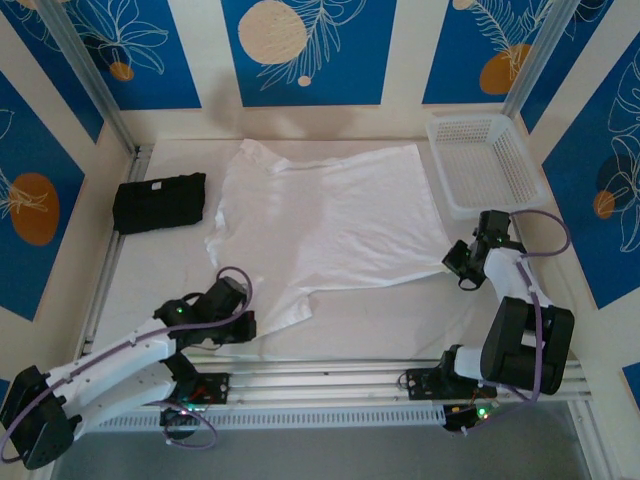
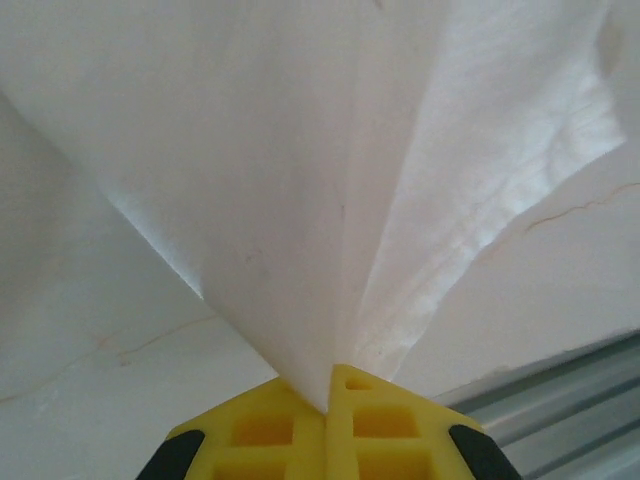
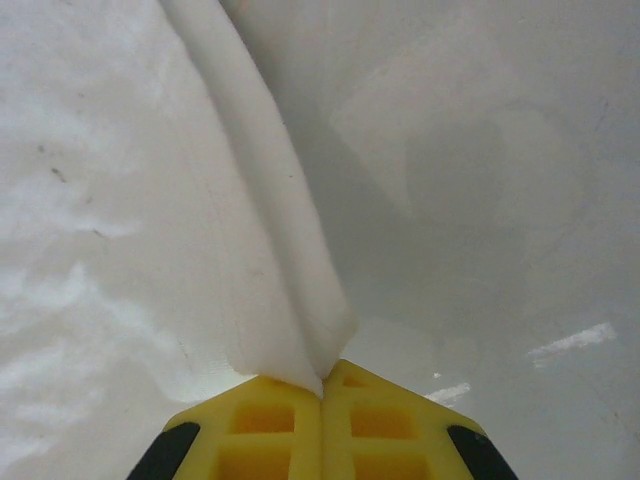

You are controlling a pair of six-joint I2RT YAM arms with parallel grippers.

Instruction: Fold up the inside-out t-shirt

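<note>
I will next carry the folded hem outward with my right gripper and release it over the shirt's far part by the basket. That part lies flat outward of my gripper.
The inside-out t-shirt (image 1: pixel 330 220), plain white, lies spread across the middle of the white table. My left gripper (image 1: pixel 248 322) sits at its near left corner, shut on a pinch of the cloth (image 2: pixel 300 250), which fans up and away from the yellow fingertips (image 2: pixel 262 420). My right gripper (image 1: pixel 455 262) is at the shirt's right edge, shut on a folded hem (image 3: pixel 300 320) that rises from its yellow fingertips (image 3: pixel 380 415). The cloth is lifted slightly at both pinch points.
A folded black garment (image 1: pixel 160 203) lies at the far left of the table. A white mesh basket (image 1: pixel 482 160) stands at the back right. Metal rails (image 1: pixel 330 385) run along the near edge, and a frame post (image 1: pixel 95 85) rises at the left.
</note>
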